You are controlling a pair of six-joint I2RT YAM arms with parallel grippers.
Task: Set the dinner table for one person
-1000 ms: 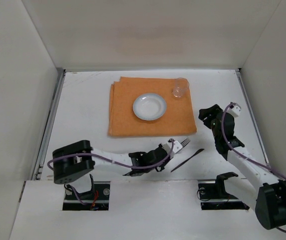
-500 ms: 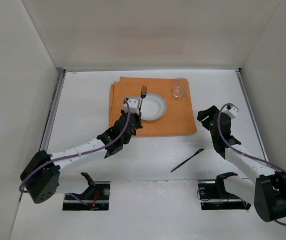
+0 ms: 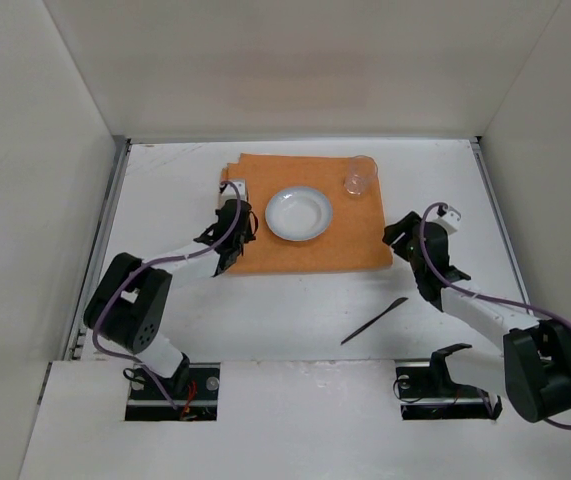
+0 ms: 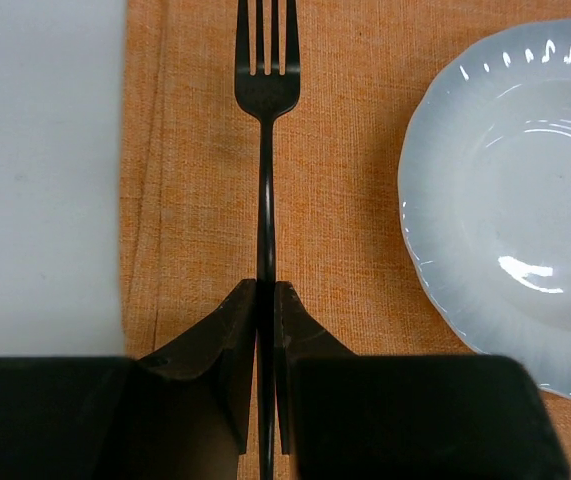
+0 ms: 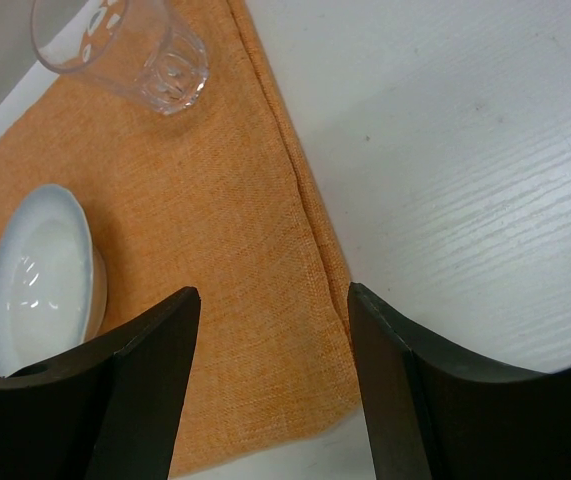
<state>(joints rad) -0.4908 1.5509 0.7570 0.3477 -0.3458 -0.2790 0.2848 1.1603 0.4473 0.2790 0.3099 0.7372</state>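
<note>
My left gripper should next move down and ease toward the plate, as the fork runs parallel to the mat's edge. It should then release the fork (image 4: 265, 90) onto the mat's bare orange strip (image 4: 325, 190) beside the plate.
My left gripper (image 4: 265, 290) is shut on the handle of a black fork (image 4: 265, 90). The fork points away from me, low over the left strip of the orange mat (image 4: 345, 150), just left of the white plate (image 4: 515, 200). In the top view this gripper (image 3: 235, 197) is at the mat's left edge and the fork is hidden by it. The plate (image 3: 298, 213) sits mid-mat, with a clear glass (image 3: 357, 178) at the far right corner. My right gripper (image 3: 405, 240) is open and empty above the mat's right edge (image 5: 305, 230). The white dinner table (image 3: 165, 200) carries it all.
A black knife (image 3: 374, 320) lies slanted on the table, in front of the mat and right of centre. White wall panels enclose the table on the left, back and right. The right wrist view shows the glass (image 5: 130, 45) and the plate (image 5: 40, 275).
My left arm carried the fork from the table's front centre, over the plate, to the mat's left strip. My right gripper moved slightly left toward the mat's right edge.
</note>
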